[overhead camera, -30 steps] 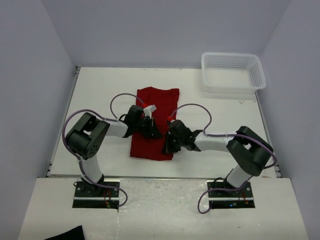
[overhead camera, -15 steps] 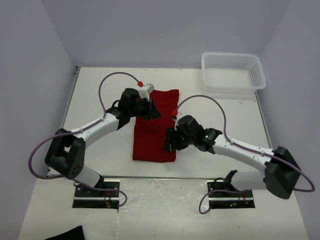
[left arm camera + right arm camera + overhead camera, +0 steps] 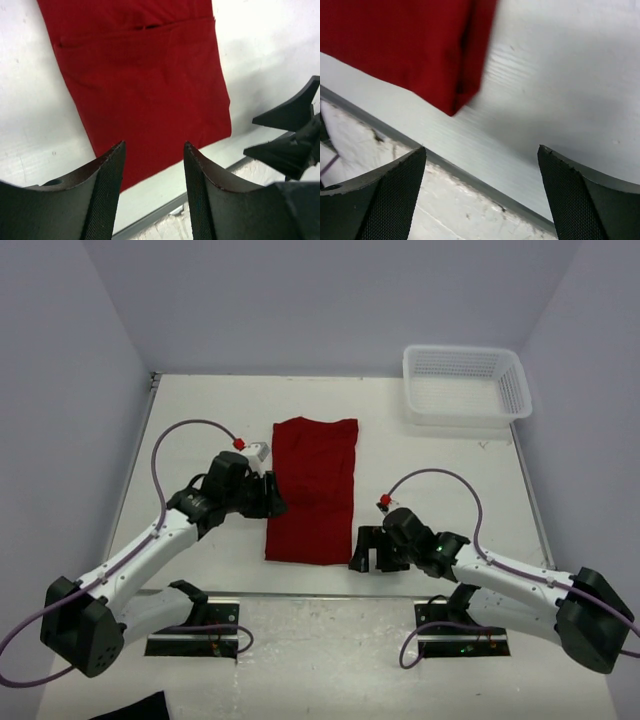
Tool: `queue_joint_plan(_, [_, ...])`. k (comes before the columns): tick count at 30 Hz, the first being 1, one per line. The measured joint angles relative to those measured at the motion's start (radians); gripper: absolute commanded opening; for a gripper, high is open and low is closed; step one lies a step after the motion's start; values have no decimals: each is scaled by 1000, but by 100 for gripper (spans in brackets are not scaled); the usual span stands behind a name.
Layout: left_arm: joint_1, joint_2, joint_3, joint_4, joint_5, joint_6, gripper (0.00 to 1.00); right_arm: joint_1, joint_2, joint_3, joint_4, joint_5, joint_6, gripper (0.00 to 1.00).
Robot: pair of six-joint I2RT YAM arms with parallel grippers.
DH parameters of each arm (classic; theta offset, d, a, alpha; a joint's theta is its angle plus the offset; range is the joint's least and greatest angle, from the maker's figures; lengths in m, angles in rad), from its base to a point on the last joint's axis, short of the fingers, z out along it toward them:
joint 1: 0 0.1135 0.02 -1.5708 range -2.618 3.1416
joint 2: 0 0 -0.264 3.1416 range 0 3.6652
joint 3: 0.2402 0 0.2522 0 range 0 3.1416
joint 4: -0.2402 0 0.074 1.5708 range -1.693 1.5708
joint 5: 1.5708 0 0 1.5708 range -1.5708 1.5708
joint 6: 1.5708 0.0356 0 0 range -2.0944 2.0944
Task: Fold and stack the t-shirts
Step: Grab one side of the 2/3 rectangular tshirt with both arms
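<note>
My right gripper's open fingers are still over bare table, so next they will lower toward the left in the top view onto the t-shirt's nearest corner (image 3: 346,560) (image 3: 452,104).
The dark red t-shirt (image 3: 312,490) lies flat on the white table as a long folded rectangle, with nothing holding it. My left gripper (image 3: 276,506) hovers at its left edge, open and empty. In the left wrist view the t-shirt (image 3: 145,75) fills the area beyond the left gripper (image 3: 154,145), and a fold line crosses its far part. My right gripper (image 3: 368,558) is open just off the shirt's near right corner. In the right wrist view, the right gripper (image 3: 481,149) stands wide open over bare table, and the t-shirt's corner (image 3: 405,45) shows at upper left.
A white mesh basket (image 3: 465,385) stands at the back right of the table. The table's near edge (image 3: 485,187) with its metal strip runs just under the right gripper. A black cloth scrap (image 3: 135,708) lies off the table at the bottom left.
Both grippers have opened and let go of the shirt. The left arm drew back to the shirt's left edge, the right arm toward the near right corner. The shirt now lies uncovered.
</note>
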Motion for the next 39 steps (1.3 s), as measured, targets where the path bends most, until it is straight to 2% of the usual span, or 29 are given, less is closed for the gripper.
queue_joint_plan(5, [1, -90, -74, -48, 5, -10, 52, 0, 28, -47, 101, -15, 56, 87])
queue_joint_plan(12, [10, -93, -168, -57, 39, -63, 51, -1, 109, -79, 257, -36, 111, 75])
queue_joint_plan(27, [47, -134, -174, -92, 20, -168, 50, -1, 264, -106, 516, -38, 221, 56])
queue_joint_plan(35, [46, -147, -156, -134, 3, -174, 50, -1, 322, -148, 649, -30, 284, 34])
queue_joint_plan(36, [47, -146, -155, -140, -5, -177, 50, -1, 322, -153, 652, -27, 288, 24])
queue_joint_plan(38, [47, -138, -154, -155, -21, -184, 50, -1, 321, -162, 647, -20, 295, 13])
queue_joint_plan(39, [47, -132, -154, -164, -32, -185, 50, -1, 320, -164, 645, -16, 298, 4])
